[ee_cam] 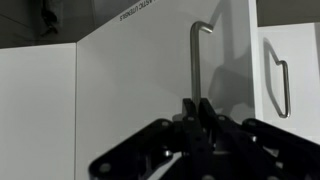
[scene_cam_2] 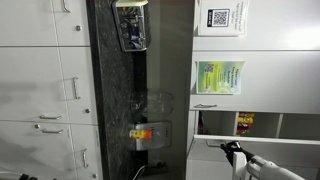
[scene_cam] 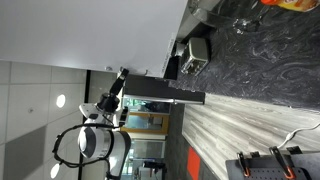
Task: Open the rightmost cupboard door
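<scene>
My gripper needs to swing the cupboard door wider, away from the open cupboard, and let go of the door handle's upper end (ee_cam: 196,94), because that end is between its fingers.
In the wrist view the rightmost cupboard door (ee_cam: 130,95) is a plain white panel with a slim silver bar handle (ee_cam: 194,55). Its edge stands proud of the neighbouring panel, so it looks swung partly open. My gripper (ee_cam: 196,106) has its black fingers closed around the upper end of that handle. In an exterior view, which is turned on its side, my gripper (scene_cam_2: 229,149) is at the edge of an open cupboard bay (scene_cam_2: 262,124) with items inside. In an exterior view my arm reaches up with the gripper (scene_cam: 122,74) at the cupboard front. Round locks are visible on the lower cabinet fronts.
A neighbouring white door with its own silver handle (ee_cam: 284,88) is just beside the held one. A dark marbled counter (scene_cam_2: 120,90) carries a clear container (scene_cam_2: 130,30) and an orange-labelled item (scene_cam_2: 142,133). White drawers (scene_cam_2: 45,90) lie beyond the counter. Paper notices (scene_cam_2: 220,76) hang on the upper cupboard doors.
</scene>
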Tool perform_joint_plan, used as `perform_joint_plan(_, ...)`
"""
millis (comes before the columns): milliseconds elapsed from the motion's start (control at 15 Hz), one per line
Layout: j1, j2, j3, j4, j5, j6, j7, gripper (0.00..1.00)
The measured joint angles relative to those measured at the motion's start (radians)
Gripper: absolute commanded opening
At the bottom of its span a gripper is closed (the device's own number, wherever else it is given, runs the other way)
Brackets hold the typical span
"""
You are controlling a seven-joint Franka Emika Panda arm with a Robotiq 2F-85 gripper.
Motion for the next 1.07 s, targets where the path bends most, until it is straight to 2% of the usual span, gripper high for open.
perform_joint_plan(533, -0.005, -0.077, -0.021, -0.05, 0.062, 0.0, -0.092, 0.02)
perform_joint_plan(1067, -0.047, -0.194, -0.035, -0.126, 0.127, 0.0, -0.195, 0.02)
